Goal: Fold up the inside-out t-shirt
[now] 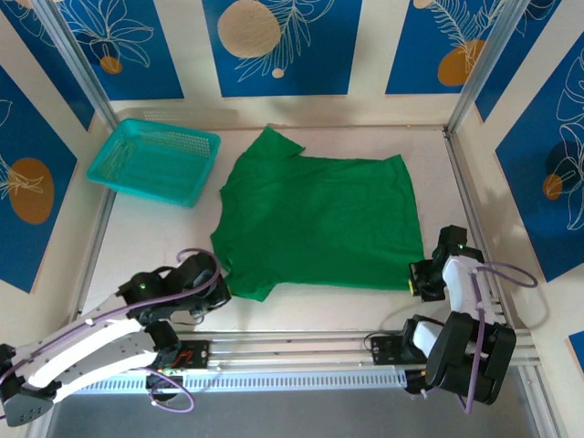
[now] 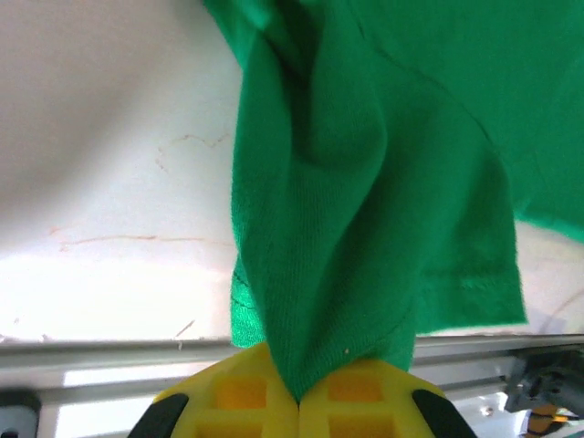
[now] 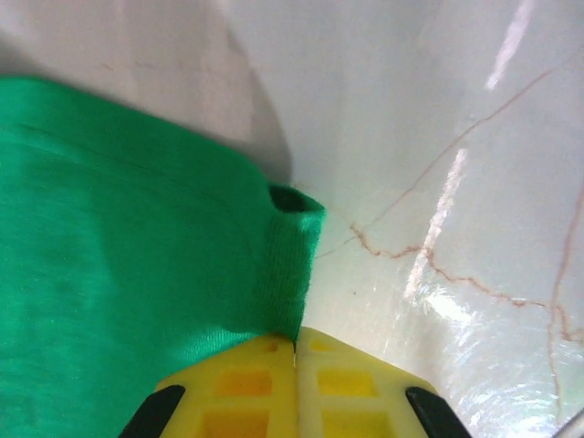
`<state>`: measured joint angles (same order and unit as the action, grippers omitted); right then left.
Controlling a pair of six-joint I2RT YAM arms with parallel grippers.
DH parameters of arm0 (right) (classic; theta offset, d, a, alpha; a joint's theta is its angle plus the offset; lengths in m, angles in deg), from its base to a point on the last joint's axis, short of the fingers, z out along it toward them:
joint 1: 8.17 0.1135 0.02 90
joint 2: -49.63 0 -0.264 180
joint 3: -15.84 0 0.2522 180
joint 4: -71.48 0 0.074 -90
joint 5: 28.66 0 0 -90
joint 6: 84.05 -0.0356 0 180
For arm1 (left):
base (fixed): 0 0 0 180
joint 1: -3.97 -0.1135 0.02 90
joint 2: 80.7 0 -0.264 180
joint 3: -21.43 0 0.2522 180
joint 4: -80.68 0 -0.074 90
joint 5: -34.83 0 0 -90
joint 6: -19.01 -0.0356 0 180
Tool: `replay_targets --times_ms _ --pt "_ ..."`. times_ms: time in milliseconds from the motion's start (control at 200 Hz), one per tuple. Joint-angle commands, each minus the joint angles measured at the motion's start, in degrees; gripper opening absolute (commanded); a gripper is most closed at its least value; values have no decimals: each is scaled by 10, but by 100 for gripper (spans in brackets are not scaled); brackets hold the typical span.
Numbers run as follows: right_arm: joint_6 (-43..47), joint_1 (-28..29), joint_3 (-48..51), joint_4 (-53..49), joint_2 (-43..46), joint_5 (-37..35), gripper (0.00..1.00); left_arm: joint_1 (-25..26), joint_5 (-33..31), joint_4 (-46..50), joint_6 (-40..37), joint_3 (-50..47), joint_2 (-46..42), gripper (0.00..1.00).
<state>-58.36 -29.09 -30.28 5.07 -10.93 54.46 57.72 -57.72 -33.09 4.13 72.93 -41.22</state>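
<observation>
The left gripper carries the near sleeve outward onto the shirt's collar side next, then releases it, as this sleeve juts past the shirt's body.
The bright green t-shirt (image 1: 319,224) lies spread flat on the pale table, collar side to the left, hem to the right. My left gripper (image 1: 216,281) is shut on the near sleeve, and the green cloth (image 2: 356,228) rises in a bunched fold from between its yellow pads (image 2: 239,394). At the shirt's near right corner my right gripper (image 1: 418,278) is shut on the hem corner (image 3: 290,265), which curls up out of its yellow pads (image 3: 239,383). The neck label is hidden.
A teal mesh basket (image 1: 155,161) stands at the back left of the table. A metal rail (image 1: 301,347) runs along the near edge between the arm bases. Frame posts (image 1: 474,182) border the right side.
</observation>
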Motion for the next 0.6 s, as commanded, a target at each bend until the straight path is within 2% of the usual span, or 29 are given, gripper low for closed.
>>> replay_targets --times_ms 0,115,210,290,415,595 --pt "24 -21 -28 -50 -7 -46 0 6 -34 130 88 16 -28 0" --pt "43 -30 -51 -78 1 -55 0 6 -32 151 118 21 -53 0" --pt "47 -29 -61 -96 38 -62 0 6 -25 157 132 27 -57 0" --pt "54 -29 -78 -98 77 -71 0 6 -44 169 131 39 -53 0" --pt "55 -28 -113 -95 99 -67 0 6 -89 161 94 75 -17 0" --pt "59 -27 -130 -53 72 -32 0 6 -119 93 14 141 99 0"
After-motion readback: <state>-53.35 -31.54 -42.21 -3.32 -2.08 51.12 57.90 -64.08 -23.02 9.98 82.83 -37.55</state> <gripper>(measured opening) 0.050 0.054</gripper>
